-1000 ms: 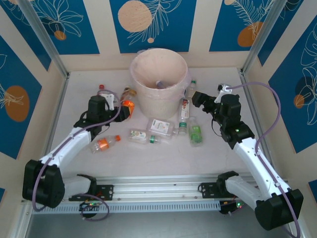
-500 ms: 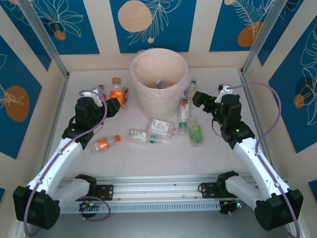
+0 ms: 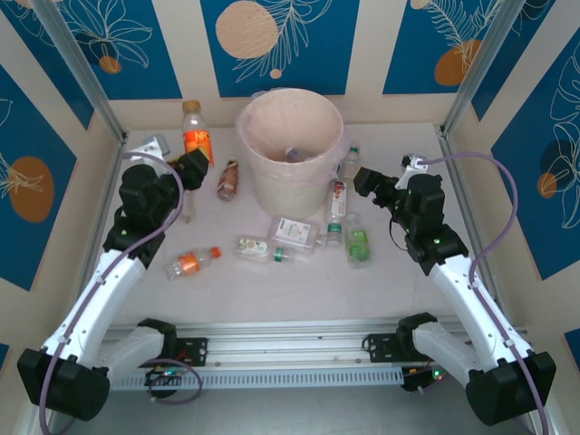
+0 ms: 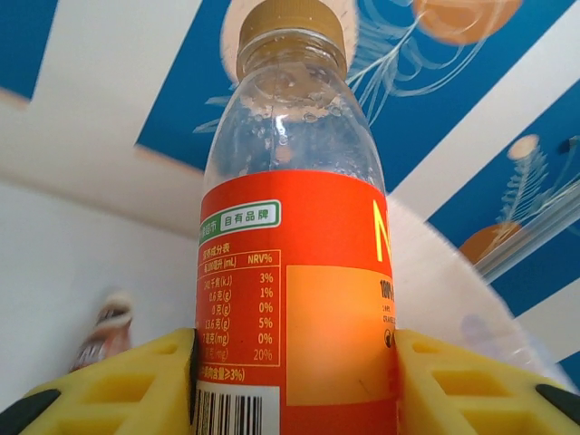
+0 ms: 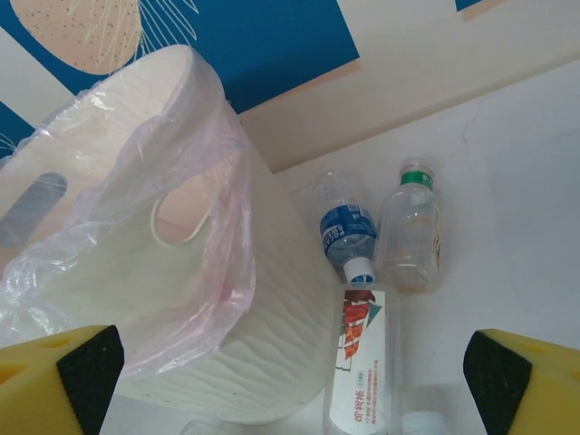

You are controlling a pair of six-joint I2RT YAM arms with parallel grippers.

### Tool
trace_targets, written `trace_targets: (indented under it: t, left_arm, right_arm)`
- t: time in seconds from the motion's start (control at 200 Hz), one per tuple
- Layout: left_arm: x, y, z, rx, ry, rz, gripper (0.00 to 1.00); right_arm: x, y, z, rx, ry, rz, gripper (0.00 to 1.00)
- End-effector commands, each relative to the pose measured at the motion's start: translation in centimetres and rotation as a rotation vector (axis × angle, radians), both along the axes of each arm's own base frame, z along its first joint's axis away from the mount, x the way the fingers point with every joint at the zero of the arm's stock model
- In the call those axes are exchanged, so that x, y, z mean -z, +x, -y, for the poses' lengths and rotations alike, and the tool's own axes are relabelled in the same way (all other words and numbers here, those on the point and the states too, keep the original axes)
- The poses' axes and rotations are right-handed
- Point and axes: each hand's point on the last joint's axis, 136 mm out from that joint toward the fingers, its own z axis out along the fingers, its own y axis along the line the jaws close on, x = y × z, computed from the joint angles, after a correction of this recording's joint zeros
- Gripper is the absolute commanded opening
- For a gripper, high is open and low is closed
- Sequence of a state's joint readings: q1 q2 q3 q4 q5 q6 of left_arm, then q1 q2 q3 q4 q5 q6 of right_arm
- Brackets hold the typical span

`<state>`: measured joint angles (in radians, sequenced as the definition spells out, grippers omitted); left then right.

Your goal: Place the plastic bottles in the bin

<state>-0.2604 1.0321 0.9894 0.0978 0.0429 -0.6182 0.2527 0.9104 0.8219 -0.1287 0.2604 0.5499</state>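
The left gripper carries the bottle across the bin's lined rim next and releases it over the opening.
My left gripper [image 3: 188, 165] is shut on an orange-labelled bottle [image 3: 196, 133] with a tan cap, held upright above the table left of the bin [image 3: 292, 149]. In the left wrist view the yellow pads [image 4: 118, 381] press both sides of that bottle [image 4: 299, 263]. My right gripper [image 3: 361, 178] stands open right of the bin [image 5: 163, 245], with nothing between its fingers. Below it lie a red-and-white labelled bottle [image 5: 362, 362], a blue-labelled bottle [image 5: 346, 228] and a green-capped bottle [image 5: 412, 231]. Several more bottles lie before the bin, among them an orange-capped one [image 3: 190, 262] and a green-labelled one [image 3: 359, 243].
A brown-labelled bottle [image 3: 228, 178] lies left of the bin. A pink liner [image 5: 181, 227] hangs over the bin's rim. Aluminium posts and patterned walls close in the table on three sides. A rail [image 3: 290, 349] runs along the near edge.
My left arm has lifted the orange-labelled bottle off the table and carried it up and back to the left of the bin. The right arm has hardly moved.
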Motion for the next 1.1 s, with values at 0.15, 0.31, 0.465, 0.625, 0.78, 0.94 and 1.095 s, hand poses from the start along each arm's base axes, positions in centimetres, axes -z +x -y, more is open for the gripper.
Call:
trace_targets:
  t: [0.15,0.31,0.465,0.625,0.78,0.94,1.095]
  left_arm:
    - [-5.9,1.1,7.1,0.261,0.112,0.204,0.00]
    - [-5.6,1.5,11.7,0.394,0.201,0.233,0.00]
    - [-4.2,2.9,14.3,0.442,0.261,0.202,0.00]
    - [-2.7,3.5,16.6,0.499,0.305,0.184,0.00]
    - [-0.7,4.0,17.5,0.510,0.329,0.128,0.04]
    - [1.6,5.4,17.8,0.453,0.320,0.036,0.08]
    - [3.7,7.9,16.7,0.310,0.222,-0.108,0.06]
  right_arm:
    - [-0.4,-0.8,0.6,0.013,0.001,0.017,0.98]
    - [-0.5,-0.9,0.8,0.019,0.000,0.018,0.98]
    - [-0.5,-1.0,1.1,0.024,-0.009,0.013,0.98]
    - [-0.6,-1.1,1.2,0.028,-0.011,0.013,0.98]
    - [-0.7,-1.1,1.3,0.033,-0.014,0.011,0.98]
    - [-0.6,-1.1,1.4,0.037,-0.007,0.007,0.98]
    - [-0.5,-1.0,1.3,0.034,0.001,0.002,0.98]
